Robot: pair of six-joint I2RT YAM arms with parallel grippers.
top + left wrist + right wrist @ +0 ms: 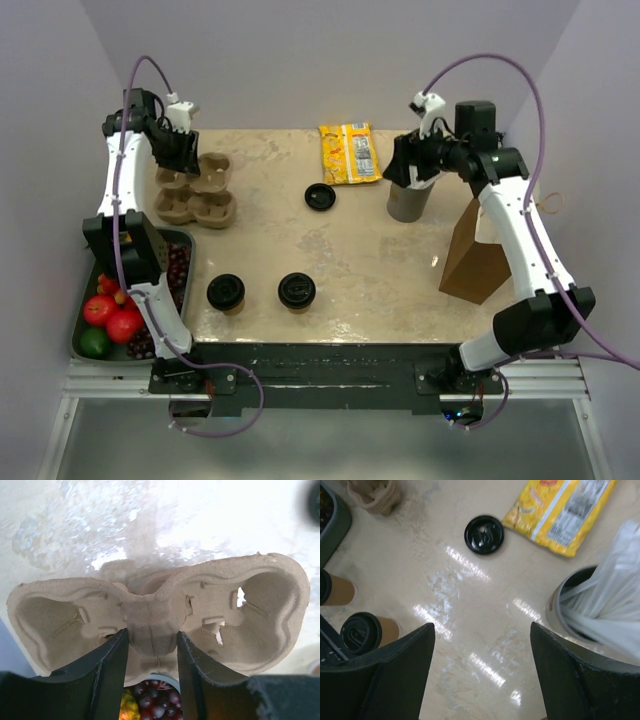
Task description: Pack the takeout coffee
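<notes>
I will move my right gripper to the right in the top view next, onto the bag's twisted handle, because that handle sticks out past the bag's rim.
Two kraft-brown cups with black lids stand near the table's front left; they also show in the right wrist view. A loose black lid lies mid-table, and shows in the right wrist view too. My left gripper is shut on the middle ridge of the moulded cardboard carrier at the back left. My right gripper is open and empty, above the table beside the grey straw cup.
The grey cup of white straws stands at the back right. A yellow snack packet lies at the back. A brown paper bag stands on the right. A grey tray of fruit sits at the left edge.
</notes>
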